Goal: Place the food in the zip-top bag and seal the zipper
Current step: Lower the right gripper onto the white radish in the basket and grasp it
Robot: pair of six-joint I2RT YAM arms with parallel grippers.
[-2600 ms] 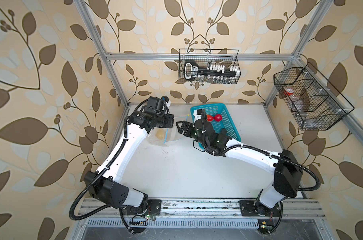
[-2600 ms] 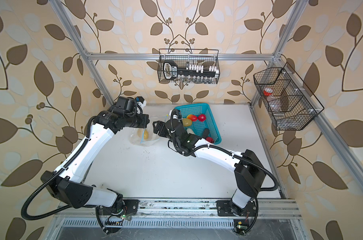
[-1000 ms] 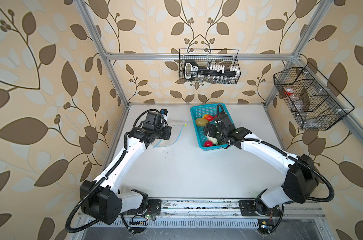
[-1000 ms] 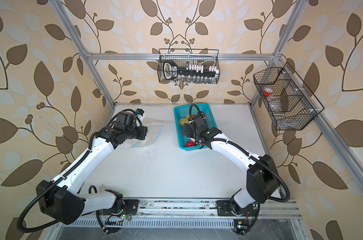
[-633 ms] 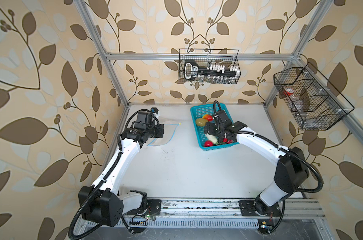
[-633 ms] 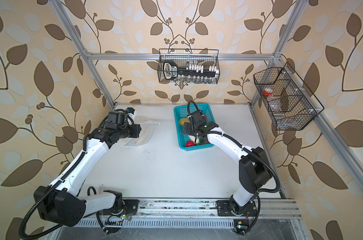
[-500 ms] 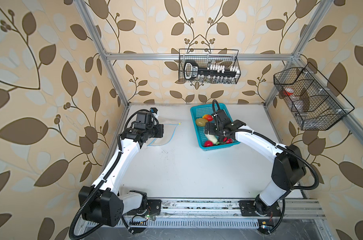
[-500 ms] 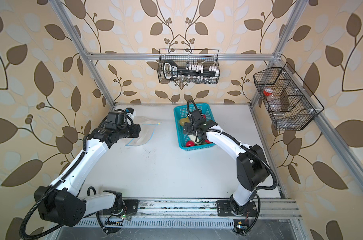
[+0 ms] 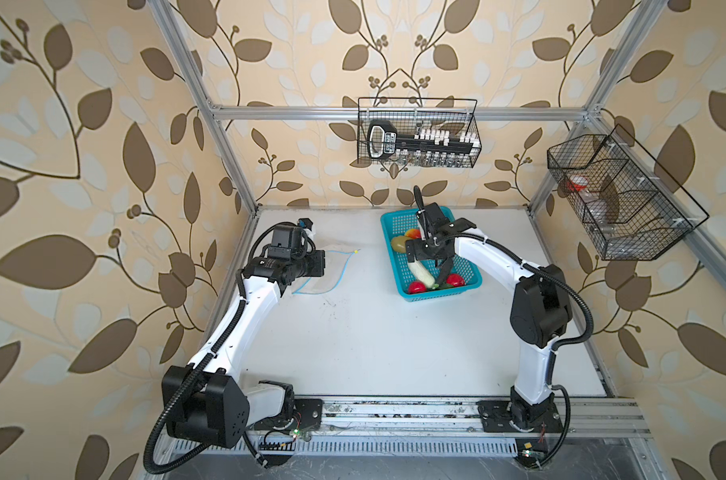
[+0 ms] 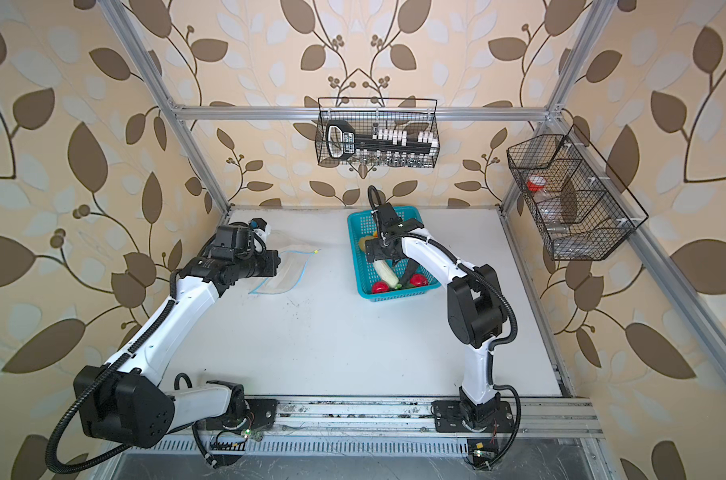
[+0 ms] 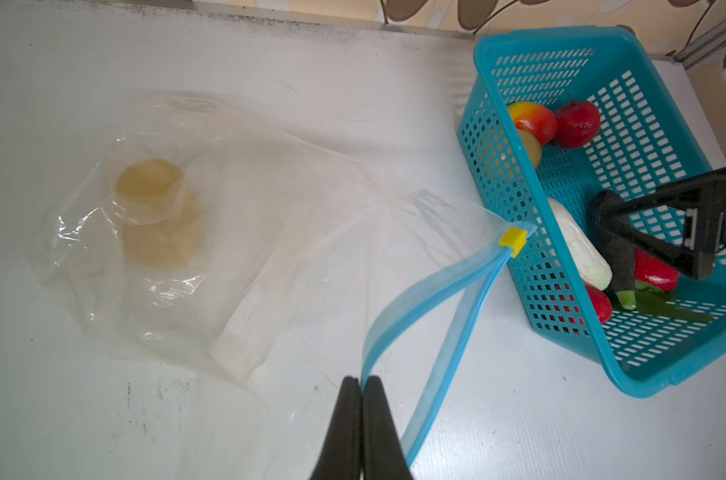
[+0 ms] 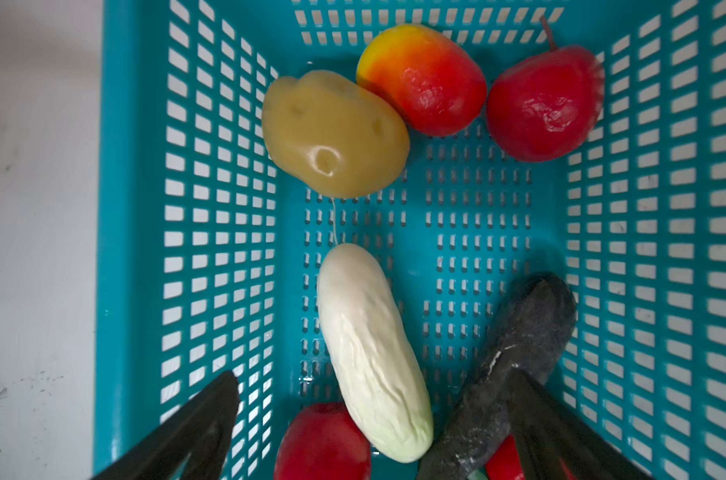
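Note:
My right gripper should next go down onto the far half of the white vegetable (image 9: 416, 270) (image 12: 369, 353) below it in the basket, since the vegetable's sides are both clear there.
The clear zip-top bag (image 11: 245, 232) lies on the white table at the left in both top views (image 9: 330, 272) (image 10: 286, 272), with a tan potato (image 11: 158, 216) inside. My left gripper (image 11: 362, 380) is shut on the upper lip of its blue zipper (image 11: 428, 299), which stands parted; the yellow slider (image 11: 513, 240) sits at the far end. My right gripper (image 12: 374, 376) hangs open over the turquoise basket (image 12: 664, 249), straddling the white vegetable (image 12: 369, 353) and the dark eggplant (image 12: 519, 332). A potato (image 12: 332, 133), a red-yellow fruit (image 12: 423, 79) and red fruits (image 12: 540, 104) also lie there.
The basket (image 9: 440, 291) stands at the back right of the table (image 9: 374, 340). A wire rack (image 9: 417, 133) hangs on the back wall and another wire basket (image 9: 619, 199) on the right wall. Aluminium frame posts (image 9: 228, 166) edge the table.
The right gripper has stayed over the basket, still open. The left gripper has carried the bag's lip to the left and lower, but the bag's mouth is still held up off the table.

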